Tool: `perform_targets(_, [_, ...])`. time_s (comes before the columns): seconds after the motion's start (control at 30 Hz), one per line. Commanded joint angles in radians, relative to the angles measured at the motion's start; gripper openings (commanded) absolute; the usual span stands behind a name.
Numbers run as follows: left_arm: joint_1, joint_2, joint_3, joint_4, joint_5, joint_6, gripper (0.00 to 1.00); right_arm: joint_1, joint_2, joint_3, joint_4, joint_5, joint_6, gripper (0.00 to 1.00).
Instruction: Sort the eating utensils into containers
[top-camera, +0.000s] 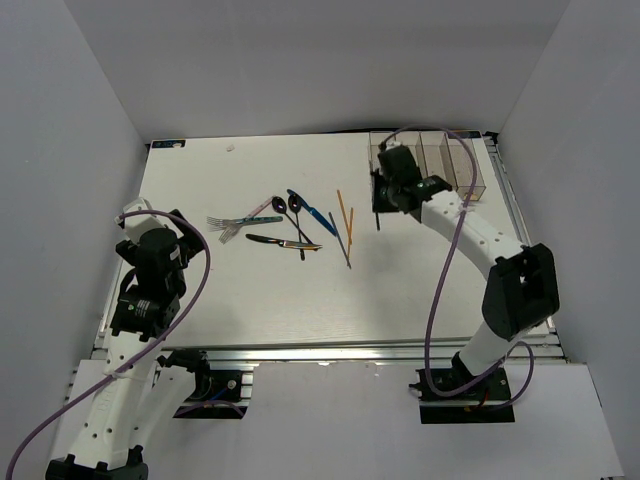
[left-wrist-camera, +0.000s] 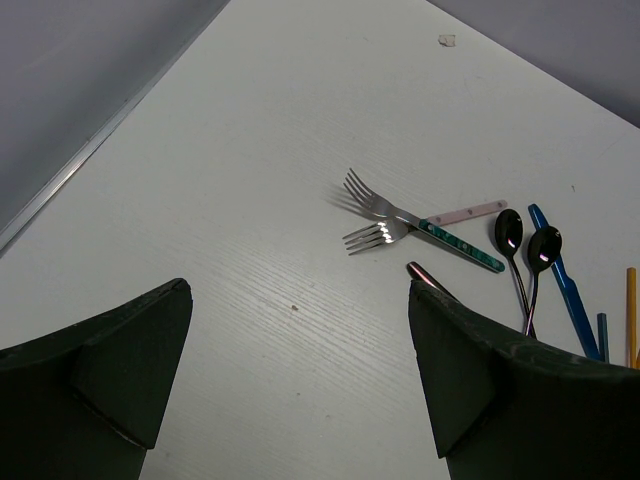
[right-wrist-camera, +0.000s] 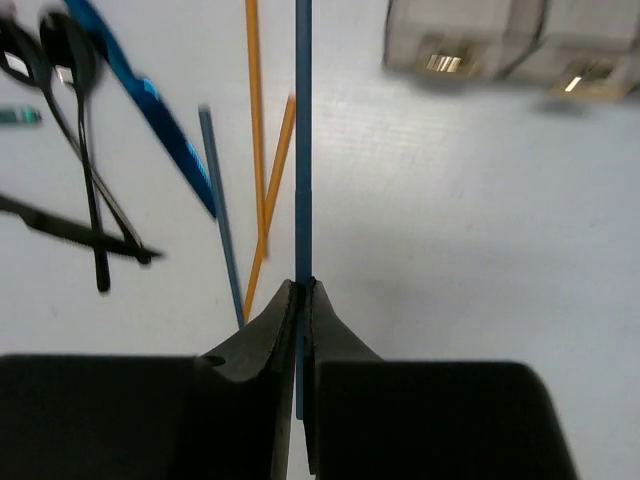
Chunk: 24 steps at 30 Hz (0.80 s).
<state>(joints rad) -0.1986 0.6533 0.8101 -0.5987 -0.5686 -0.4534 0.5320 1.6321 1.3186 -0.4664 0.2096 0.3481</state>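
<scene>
My right gripper moves outward over the clear bin nearest the orange chopsticks and lowers to release next, since its blue chopstick hangs short of the row.
My right gripper (right-wrist-camera: 303, 285) is shut on a thin blue chopstick (right-wrist-camera: 303, 150), held above the table a little left of the clear containers (right-wrist-camera: 465, 40). From above, this gripper (top-camera: 383, 200) is just in front of the row of bins (top-camera: 430, 160), with the chopstick (top-camera: 379, 218) hanging below it. My left gripper (left-wrist-camera: 298, 300) is open and empty over bare table, short of two silver forks (left-wrist-camera: 378, 222). Two black spoons (left-wrist-camera: 525, 240), a blue knife (left-wrist-camera: 565, 285) and a dark knife (top-camera: 283, 241) lie mid-table. Two orange chopsticks (right-wrist-camera: 257, 120) and another blue chopstick (right-wrist-camera: 220, 200) lie beside them.
White walls close in the table on the left, back and right. The table's left edge (left-wrist-camera: 90, 150) has a metal rail. The left gripper (top-camera: 178, 232) sits near that left side. A small scrap (left-wrist-camera: 446, 41) lies near the back.
</scene>
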Motion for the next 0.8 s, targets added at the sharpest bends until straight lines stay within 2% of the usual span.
perform_targets(0.0, [-0.004, -0.012, -0.002, -0.007, -0.017, -0.005, 0.98, -0.085, 0.079, 0.163, -0.008, -0.032, -0.135, 0.0])
perform_targets(0.17, [-0.004, -0.017, -0.003, -0.007, -0.022, -0.007, 0.98, -0.219, 0.328, 0.574, -0.098, -0.143, -0.213, 0.0])
perform_targets(0.27, [-0.004, -0.001, -0.002, -0.007, -0.025, -0.007, 0.98, -0.247, 0.547, 0.821, -0.179, -0.17, -0.282, 0.0])
perform_targets(0.37, [-0.005, 0.017, -0.002, -0.009, -0.027, -0.005, 0.98, -0.259, 0.662, 0.988, -0.239, -0.185, -0.308, 0.0])
perform_targets(0.53, [-0.004, 0.043, 0.001, -0.007, -0.025, -0.004, 0.98, -0.27, 0.67, 0.91, -0.117, -0.193, -0.316, 0.0])
perform_targets(0.77, [-0.002, 0.066, 0.003, -0.007, -0.022, -0.001, 0.98, -0.277, 0.741, 0.927, -0.112, -0.2, -0.304, 0.0])
